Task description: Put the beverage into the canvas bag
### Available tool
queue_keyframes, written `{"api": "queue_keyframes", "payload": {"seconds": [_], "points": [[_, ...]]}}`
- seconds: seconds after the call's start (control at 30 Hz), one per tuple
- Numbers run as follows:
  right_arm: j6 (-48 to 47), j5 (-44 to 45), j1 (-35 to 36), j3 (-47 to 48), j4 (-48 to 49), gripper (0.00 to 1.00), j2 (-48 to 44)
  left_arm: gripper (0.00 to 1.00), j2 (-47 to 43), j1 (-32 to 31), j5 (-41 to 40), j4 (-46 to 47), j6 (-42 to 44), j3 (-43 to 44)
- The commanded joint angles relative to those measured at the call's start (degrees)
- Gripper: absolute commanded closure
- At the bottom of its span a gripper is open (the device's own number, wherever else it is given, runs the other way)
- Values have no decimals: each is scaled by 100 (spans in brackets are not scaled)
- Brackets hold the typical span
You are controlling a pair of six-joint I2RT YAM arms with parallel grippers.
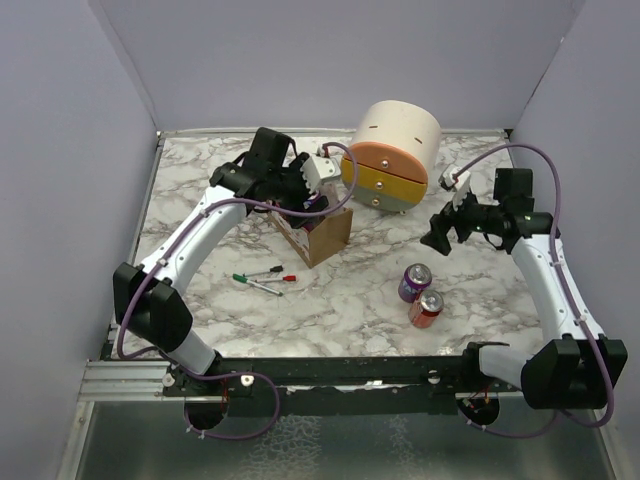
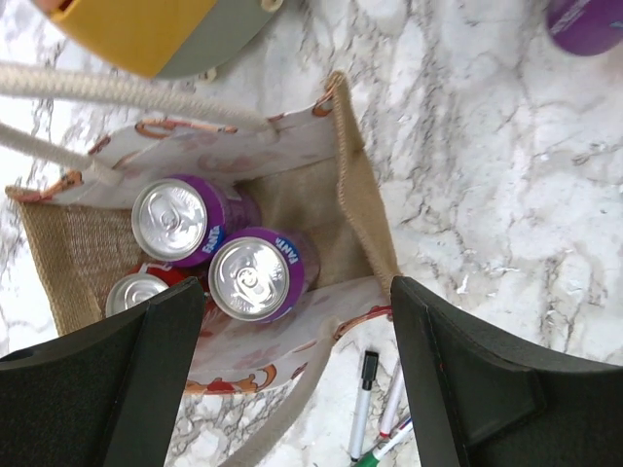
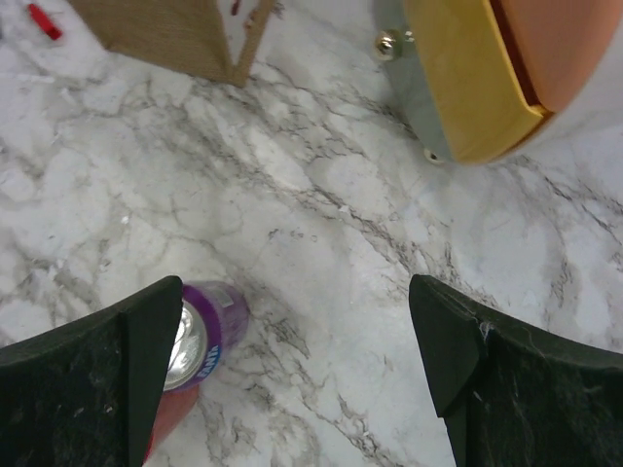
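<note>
The purple can (image 1: 415, 282) (image 3: 205, 334) is off-centre by one finger, so next my right gripper should move back and to the left in the top view, then reach down over the can.
The tan canvas bag (image 1: 326, 238) stands open left of centre. In the left wrist view the bag (image 2: 365, 209) holds two purple Fanta cans (image 2: 177, 222) (image 2: 257, 277) and a third can with a red side (image 2: 131, 292). My left gripper (image 1: 305, 192) hovers open and empty just above the bag's mouth (image 2: 297, 379). A purple can (image 1: 415, 282) and a red can (image 1: 427, 308) stand on the table at the right. My right gripper (image 1: 440, 236) is open and empty above the marble (image 3: 292, 370), with the purple can (image 3: 202, 336) by its left finger.
A round cream drawer unit (image 1: 395, 150) with orange, yellow and grey drawers stands behind the bag; it also shows in the right wrist view (image 3: 477, 78). Marker pens (image 1: 265, 279) lie in front of the bag (image 2: 362, 404). Pale walls enclose the table.
</note>
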Motion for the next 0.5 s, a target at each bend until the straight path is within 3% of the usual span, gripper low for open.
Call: {"api": "queue_keyframes", "payload": {"seconds": [0.0, 0.23, 0.47], "points": [[-1139, -1086, -17, 568, -1785, 0, 55, 20, -9, 42, 1039, -541, 330, 458], [-1669, -684, 71, 308, -2378, 0, -120, 17, -50, 33, 943, -173, -154, 512], [-1652, -126, 514, -30, -2239, 0, -208, 17, -107, 8, 809, 28, -337, 362]]}}
